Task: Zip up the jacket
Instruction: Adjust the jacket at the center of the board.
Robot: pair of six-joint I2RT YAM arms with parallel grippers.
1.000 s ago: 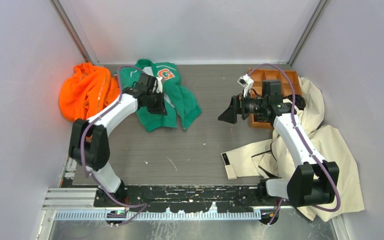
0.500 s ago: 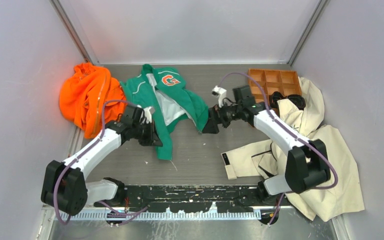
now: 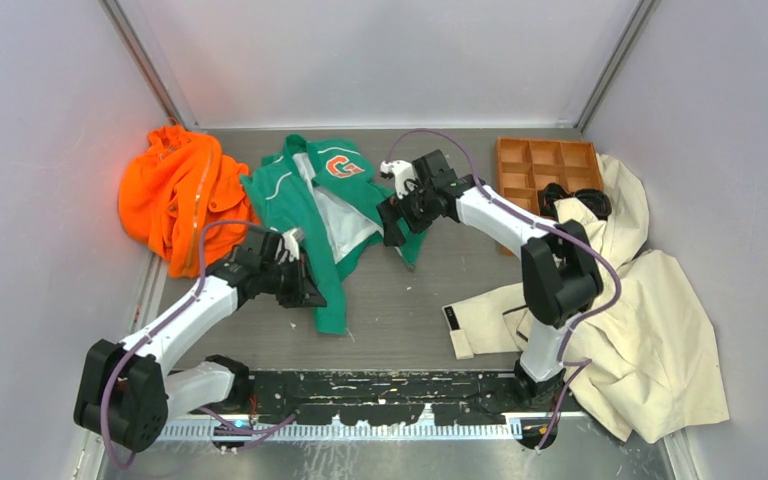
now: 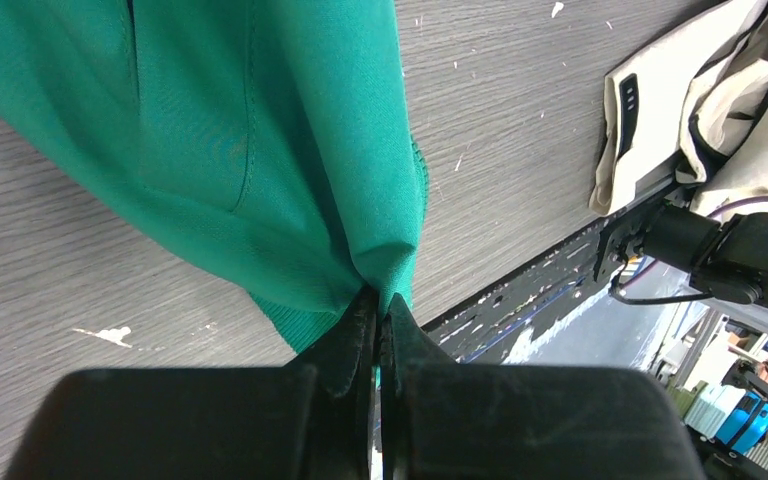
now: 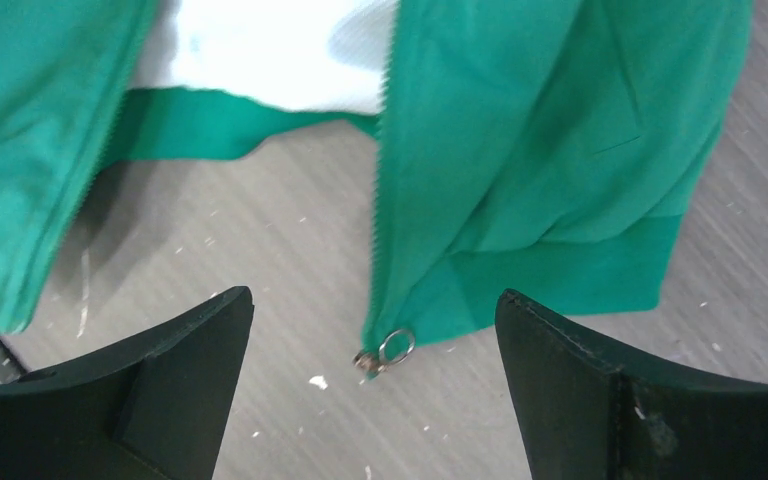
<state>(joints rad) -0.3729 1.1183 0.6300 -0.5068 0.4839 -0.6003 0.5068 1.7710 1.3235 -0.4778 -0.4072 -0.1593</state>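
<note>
My right gripper's open fingers come down around the jacket's toothed edge (image 3: 406,261) (image 5: 372,320) beside the slider next and close on the cloth. The reason is that this edge below already lies between them.
The green jacket (image 3: 335,205) lies unzipped at the back of the table, its pale lining (image 3: 338,218) showing between the two front panels. My left gripper (image 3: 305,292) is shut on the lower corner of the jacket's left panel (image 4: 260,130), the cloth pinched between its fingertips (image 4: 380,303). My right gripper (image 3: 396,226) hangs open just above the right panel's bottom hem (image 5: 550,160). The zipper slider with its ring pull (image 5: 384,352) lies on the table between the open jaws, at the foot of the zipper teeth.
A bright orange garment (image 3: 175,190) is heaped at the back left, against the jacket. An orange compartment tray (image 3: 545,165) stands at the back right. A cream coat (image 3: 650,310) sprawls over the right side and front edge. Grey walls close in on three sides.
My left gripper pulled the jacket's left panel toward the near edge, spreading it open. My right arm swung left from the tray to above the jacket's right hem.
</note>
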